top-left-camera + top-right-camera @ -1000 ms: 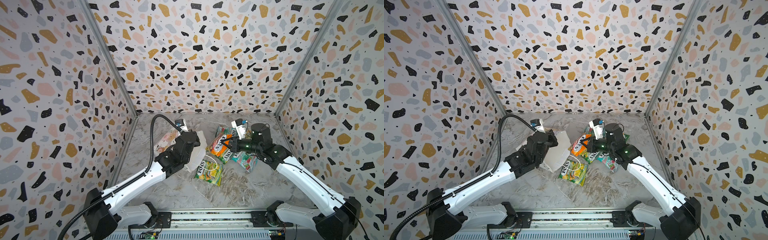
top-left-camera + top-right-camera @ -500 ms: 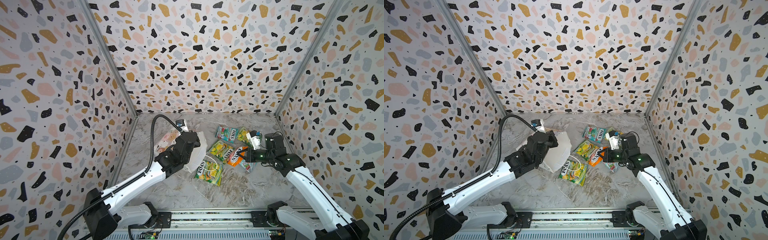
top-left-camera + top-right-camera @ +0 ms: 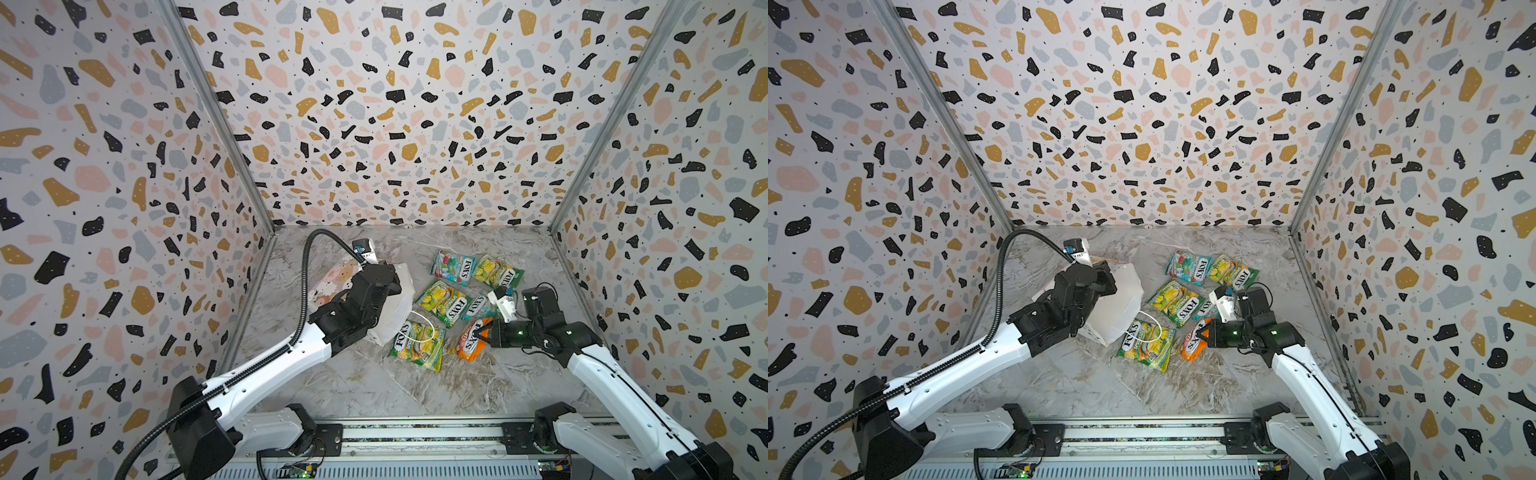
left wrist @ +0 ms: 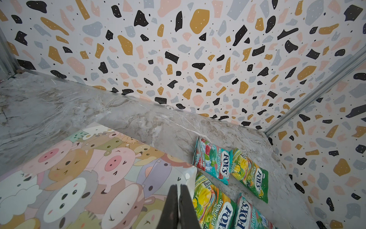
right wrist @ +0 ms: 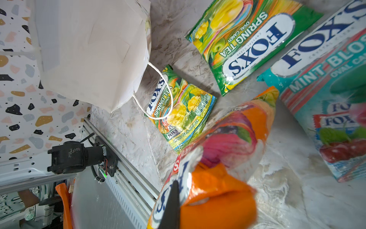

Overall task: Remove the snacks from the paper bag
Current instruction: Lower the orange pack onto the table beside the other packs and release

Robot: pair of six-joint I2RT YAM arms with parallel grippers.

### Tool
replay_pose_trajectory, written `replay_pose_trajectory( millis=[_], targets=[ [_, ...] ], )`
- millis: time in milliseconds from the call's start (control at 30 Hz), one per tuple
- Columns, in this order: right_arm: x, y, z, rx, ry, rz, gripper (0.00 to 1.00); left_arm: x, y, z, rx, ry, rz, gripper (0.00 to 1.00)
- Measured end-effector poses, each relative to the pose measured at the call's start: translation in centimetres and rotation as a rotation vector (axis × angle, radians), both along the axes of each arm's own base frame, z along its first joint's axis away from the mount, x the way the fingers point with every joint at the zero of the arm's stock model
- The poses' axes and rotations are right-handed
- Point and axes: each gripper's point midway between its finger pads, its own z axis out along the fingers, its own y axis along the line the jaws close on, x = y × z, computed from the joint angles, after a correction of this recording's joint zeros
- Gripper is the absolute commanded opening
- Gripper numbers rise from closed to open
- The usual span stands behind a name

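The orange packet's end is outside the bag (image 3: 397, 309). My right gripper moves down toward the bare marble beside the cord-looped green packet next and releases the orange packet's end.
The paper bag (image 3: 397, 309) lies tipped on its side at the left, white inside facing the snacks and its animal print (image 4: 79, 178) showing in the left wrist view. My left gripper (image 4: 179, 191) is shut on the bag's edge. Several FOX'S snacks lie on the marble floor right of the bag: a teal-red one (image 3: 453, 267), green ones (image 3: 496, 271) (image 3: 442, 301) (image 3: 417, 345), and another teal one (image 3: 478, 307). My right gripper (image 3: 478, 332) is shut on the end of the orange packet (image 3: 470, 348), low over the floor.
The bag's white cord handle (image 3: 424, 332) loops over the nearest green packet. Terrazzo walls close in at left, back and right. A metal rail (image 3: 415, 432) with both arm bases runs along the front edge. Bare marble floor (image 3: 374, 386) lies in front of the packets.
My right gripper has carried the orange packet from above the pile, near the bag, rightward and toward the front, and lowered it. The left arm and bag have not moved.
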Motion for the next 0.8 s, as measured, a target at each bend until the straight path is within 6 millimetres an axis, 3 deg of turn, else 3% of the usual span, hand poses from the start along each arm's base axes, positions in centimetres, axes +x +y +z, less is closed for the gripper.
replay_pose_trajectory(
  millis=[533, 633, 800],
  targets=[
    [-0.1, 0.4, -2.9, 0.005, 0.062, 0.018, 0.00, 0.0, 0.0, 0.0, 0.000, 0.001, -0.002, 0.00],
    [0.0, 0.3, -3.1, -0.003, 0.066, 0.013, 0.09, 0.0, 0.0, 0.0, 0.001, 0.002, -0.002, 0.00],
    [0.2, 0.0, -3.5, -0.035, 0.060, 0.001, 0.34, 0.0, 0.0, -0.1, 0.004, 0.004, -0.002, 0.00]
  ],
)
